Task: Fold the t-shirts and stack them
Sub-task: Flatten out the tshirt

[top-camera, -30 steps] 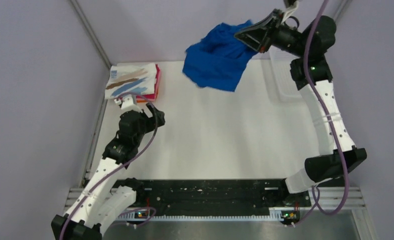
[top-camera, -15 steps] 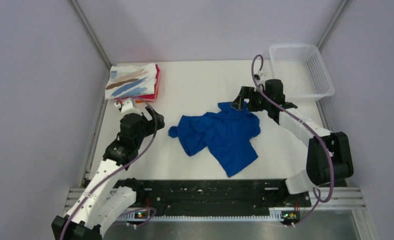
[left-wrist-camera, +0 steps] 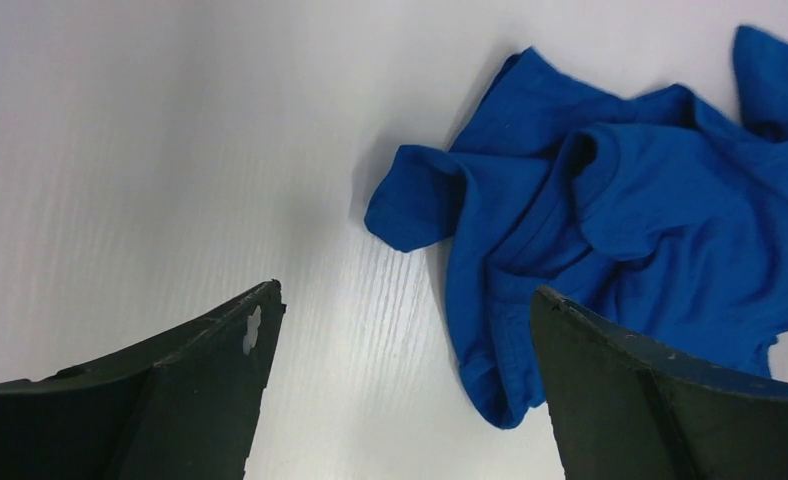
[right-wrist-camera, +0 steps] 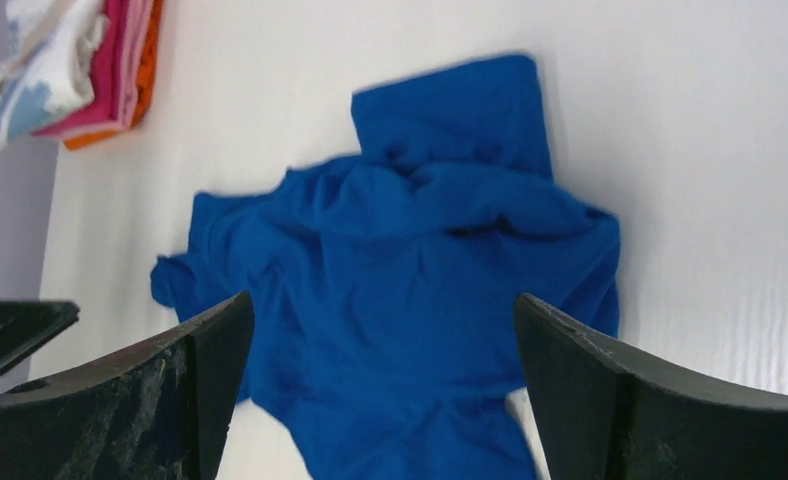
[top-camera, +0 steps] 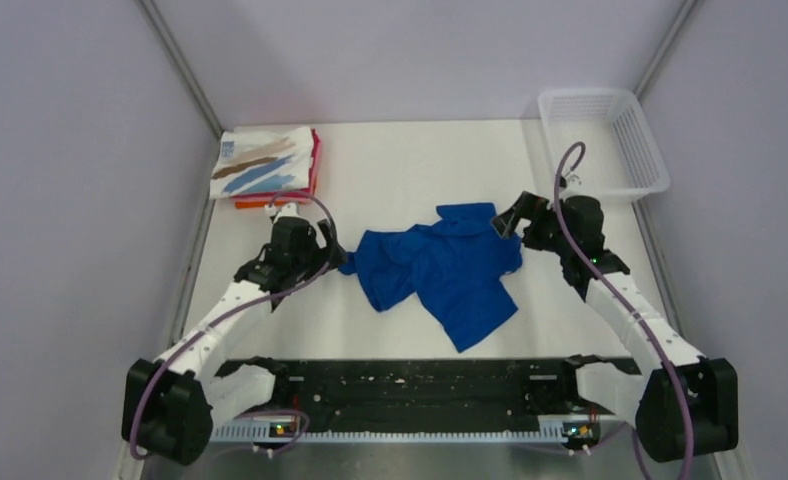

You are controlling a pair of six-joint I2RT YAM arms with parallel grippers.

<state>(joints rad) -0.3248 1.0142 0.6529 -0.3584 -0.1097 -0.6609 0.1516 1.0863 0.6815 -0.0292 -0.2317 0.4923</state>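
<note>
My right gripper is to move back and down next onto the near corner of the blue t-shirt's near flap, which lies flat toward the table's front edge.
A royal blue t-shirt (top-camera: 440, 270) lies crumpled on the white table, nothing gripping it. My left gripper (top-camera: 332, 254) hovers open at its left edge; in the left wrist view the left gripper (left-wrist-camera: 405, 290) frames bare table, with the blue t-shirt (left-wrist-camera: 650, 220) and its sleeve just ahead and to the right. My right gripper (top-camera: 511, 222) is open at the shirt's upper right corner; in the right wrist view the right gripper (right-wrist-camera: 382, 297) hangs over the blue t-shirt (right-wrist-camera: 410, 270). A stack of folded t-shirts (top-camera: 265, 165), the white streaked one on top, sits at the back left.
A white mesh basket (top-camera: 590, 92) stands at the back right corner. The folded stack (right-wrist-camera: 70, 70) shows red and orange layers under the white one. Grey walls close in the table on three sides.
The right gripper carried the blue t-shirt down from the air, let it go on the table and opened. Both arms moved in to the shirt's left and right edges.
</note>
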